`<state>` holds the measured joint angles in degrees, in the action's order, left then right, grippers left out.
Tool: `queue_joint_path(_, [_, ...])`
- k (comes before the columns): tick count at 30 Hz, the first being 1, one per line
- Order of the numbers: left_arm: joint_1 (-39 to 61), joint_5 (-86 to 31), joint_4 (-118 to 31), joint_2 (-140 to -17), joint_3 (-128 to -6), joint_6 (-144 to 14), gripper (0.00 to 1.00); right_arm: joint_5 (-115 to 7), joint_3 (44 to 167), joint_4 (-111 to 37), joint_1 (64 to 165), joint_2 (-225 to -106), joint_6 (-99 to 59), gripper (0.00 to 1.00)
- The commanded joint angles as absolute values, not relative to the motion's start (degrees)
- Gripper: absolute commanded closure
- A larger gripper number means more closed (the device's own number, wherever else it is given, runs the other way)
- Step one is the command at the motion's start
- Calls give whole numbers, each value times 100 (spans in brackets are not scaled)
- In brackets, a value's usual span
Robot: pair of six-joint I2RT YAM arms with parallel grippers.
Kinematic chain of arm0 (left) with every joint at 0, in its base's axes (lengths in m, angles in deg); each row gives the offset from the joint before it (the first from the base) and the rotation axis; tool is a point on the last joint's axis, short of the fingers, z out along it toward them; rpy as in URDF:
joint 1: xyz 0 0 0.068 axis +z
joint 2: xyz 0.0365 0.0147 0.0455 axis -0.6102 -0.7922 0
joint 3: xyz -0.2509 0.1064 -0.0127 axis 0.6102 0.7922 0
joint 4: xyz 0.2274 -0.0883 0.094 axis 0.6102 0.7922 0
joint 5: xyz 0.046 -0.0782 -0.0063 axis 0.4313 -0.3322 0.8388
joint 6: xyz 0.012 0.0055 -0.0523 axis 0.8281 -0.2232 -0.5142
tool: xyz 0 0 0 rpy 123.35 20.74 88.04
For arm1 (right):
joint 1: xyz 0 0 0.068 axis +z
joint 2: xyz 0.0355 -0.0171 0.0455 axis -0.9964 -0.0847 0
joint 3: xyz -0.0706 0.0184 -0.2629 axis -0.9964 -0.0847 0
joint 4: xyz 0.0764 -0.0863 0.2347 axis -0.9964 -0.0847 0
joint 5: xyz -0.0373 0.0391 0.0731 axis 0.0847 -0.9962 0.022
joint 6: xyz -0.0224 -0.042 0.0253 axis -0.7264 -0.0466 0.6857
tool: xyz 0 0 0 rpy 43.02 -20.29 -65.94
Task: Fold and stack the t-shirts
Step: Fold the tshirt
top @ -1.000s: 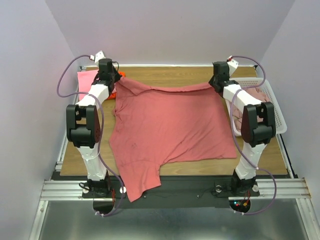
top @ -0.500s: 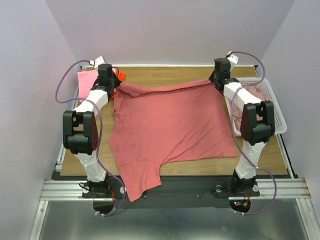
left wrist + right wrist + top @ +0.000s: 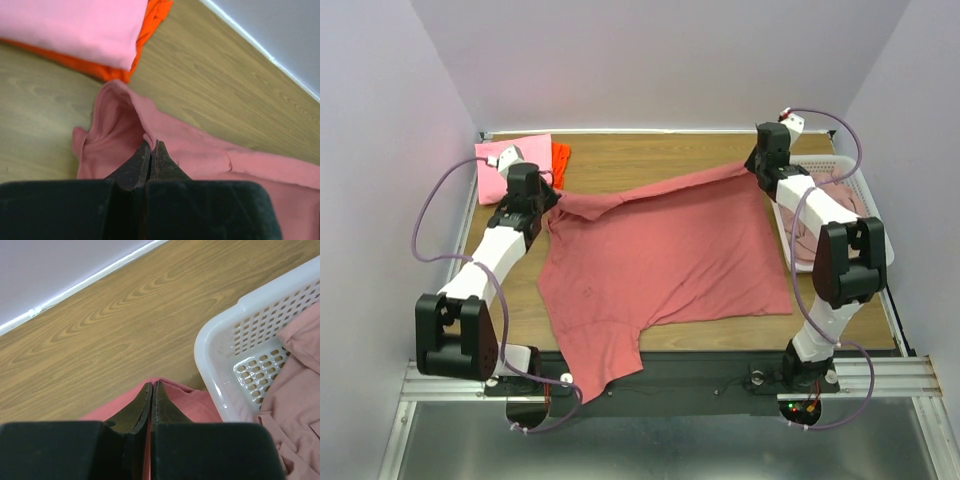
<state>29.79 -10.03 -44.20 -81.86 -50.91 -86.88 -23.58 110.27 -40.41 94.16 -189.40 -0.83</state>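
Note:
The left gripper draws the held corner back over the flat, unfolded cloth beside the hanging sleeve (image 3: 568,286) next and releases there, since that cloth lies back from it.
A large dusty rose-red t-shirt (image 3: 660,250) lies spread on the wooden table, one sleeve hanging over the near edge. My left gripper (image 3: 548,203) is shut on its far left corner, also in the left wrist view (image 3: 151,145). My right gripper (image 3: 752,168) is shut on its far right corner, also in the right wrist view (image 3: 152,385). A folded bright pink t-shirt (image 3: 512,160) lies on an orange-red one (image 3: 561,162) at the far left; both show in the left wrist view, pink (image 3: 75,27) over orange-red (image 3: 100,71).
A white mesh basket (image 3: 875,235) with paler pink shirts (image 3: 840,195) stands along the right edge, close beside my right gripper; it also shows in the right wrist view (image 3: 220,335). The back wall runs just behind both grippers.
My left gripper has pulled its corner of the shirt toward the near side, uncovering the pink and orange-red stack. My right gripper has moved slightly right, still holding its corner.

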Motion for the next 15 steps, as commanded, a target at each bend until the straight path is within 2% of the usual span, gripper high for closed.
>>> queue_joint_path(1, [2864, -828, -4243, -7536, -4500, -9022, 100, -2226, 10865, -3820, 9375, -18430, -202, 100])
queue_joint_path(15, [2583, -687, -3382, -5374, -2890, -10103, 100, -2218, 10188, -4066, 9375, -17770, -264, 100])
